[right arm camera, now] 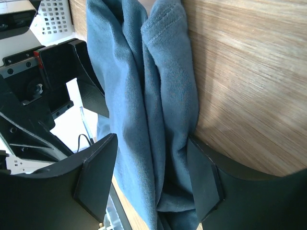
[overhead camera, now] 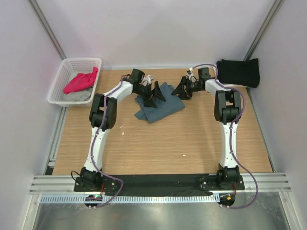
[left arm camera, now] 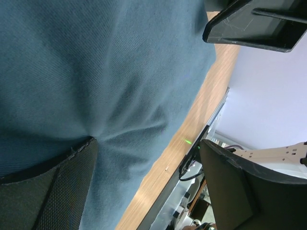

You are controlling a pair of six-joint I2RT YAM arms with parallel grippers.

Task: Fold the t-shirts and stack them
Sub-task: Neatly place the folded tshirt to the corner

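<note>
The cloth already lies between the open fingers of my right gripper, which is low and in place at the shirt's edge, so it will close onto the bunched fold next.
The slate blue-grey t-shirt lies crumpled at the back middle of the table. My left gripper is open over its left part. In the left wrist view one fingertip presses into the cloth and the other is raised above it. My right gripper is open at the shirt's right edge. A bunched fold lies between its fingers. The black t-shirt lies folded at the back right. The magenta-pink t-shirt lies on the light grey t-shirt in the basket.
The white mesh basket stands at the back left corner of the wooden table. White walls close in the back and both sides. Both arms reach towards the table's back middle, close to each other.
</note>
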